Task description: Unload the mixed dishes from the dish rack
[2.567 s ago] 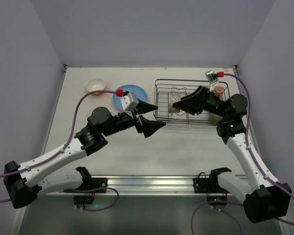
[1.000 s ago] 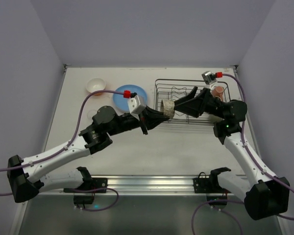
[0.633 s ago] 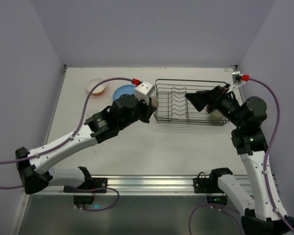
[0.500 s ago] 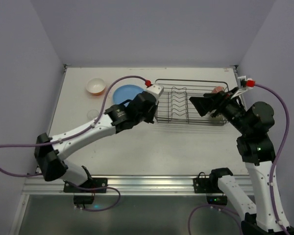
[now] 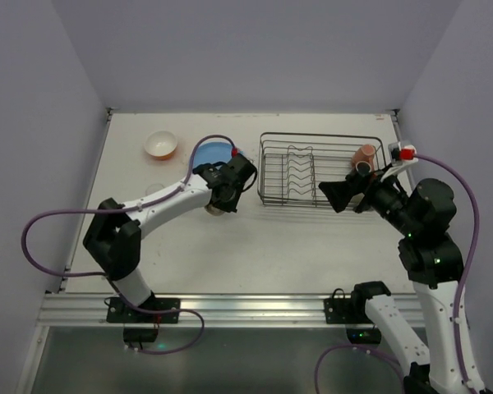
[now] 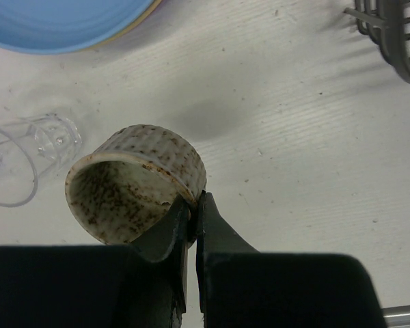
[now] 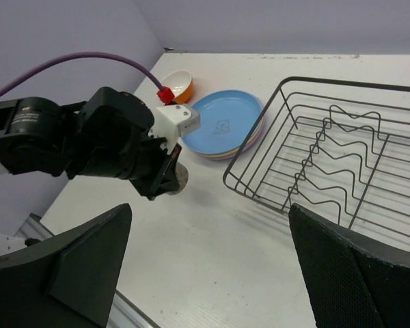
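Next, my left gripper moves the beige speckled mug nearly straight down beside the clear glass, then opens, since the mug hovers off its shadow.
My left gripper [image 6: 191, 205] is shut on the rim of a beige speckled mug [image 6: 140, 181]. One finger is inside the mug and one outside. It holds the mug [image 5: 218, 209] low over the table, left of the dish rack [image 5: 320, 136] and next to the blue plate [image 5: 214, 153]. In the rack's right end stands a pink mug [image 5: 366, 154]. My right gripper [image 5: 341, 195] hangs open and empty above the rack's near right corner. In the right wrist view its fingers frame the rack [image 7: 328, 157], whose prongs hold nothing.
The blue plate [image 7: 225, 123] tops a stack with tan and lilac edges showing beneath. An orange bowl [image 5: 161, 145] sits at the back left. A clear glass [image 6: 27, 147] stands upright on the table close to the held mug.
The left arm took the beige mug from the right gripper at the rack and carried it left and down toward the table. The right arm drew back from the rack, open.
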